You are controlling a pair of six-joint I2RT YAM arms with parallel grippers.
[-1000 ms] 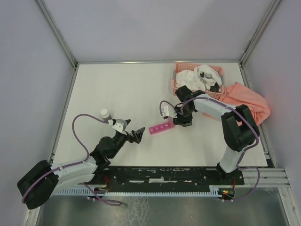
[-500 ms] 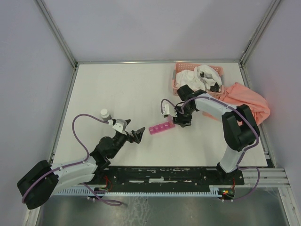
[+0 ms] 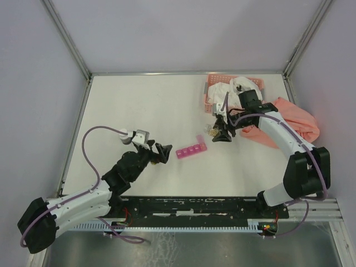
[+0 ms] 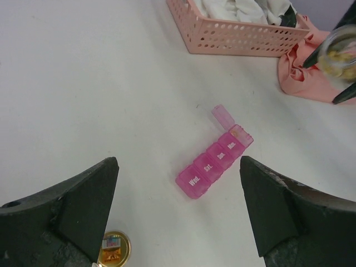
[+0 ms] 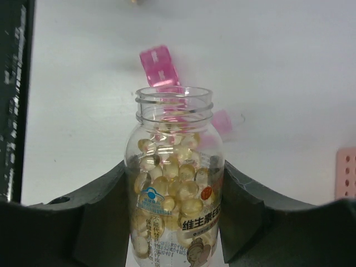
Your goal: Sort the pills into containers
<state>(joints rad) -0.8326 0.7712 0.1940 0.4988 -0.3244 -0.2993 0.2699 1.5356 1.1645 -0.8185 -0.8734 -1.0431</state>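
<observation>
I will lower my open left gripper next toward the gold bottle lid (image 3: 154, 162) (image 4: 115, 248) on the tabletop below, because the lid lies loose there and the bottle is still uncapped.
The magenta pill organizer (image 3: 191, 150) lies flat mid-table, its compartments in one row (image 4: 214, 164). Its far end lid (image 4: 222, 115) stands open, and something yellowish shows in that end compartment. My right gripper (image 3: 221, 133) is shut on a clear, uncapped bottle (image 5: 175, 183) of yellow gel pills (image 5: 178, 186). It holds the bottle above the table, up and right of the organizer's open end. The bottle also shows in the left wrist view (image 4: 339, 53). My left gripper (image 3: 162, 153) is open and empty, just left of the organizer, with the strip ahead between its fingers (image 4: 178, 211).
A salmon lattice basket (image 3: 207, 92) of cloths stands at the back right, with a pink cloth (image 3: 292, 119) beside it. A gold bottle lid (image 4: 114, 248) lies under my left gripper. A small white object (image 3: 123, 132) sits by the left wrist.
My right gripper has lifted the bottle up and right, away from the organizer. The organizer's end lid now stands open. My left arm has shifted slightly forward.
</observation>
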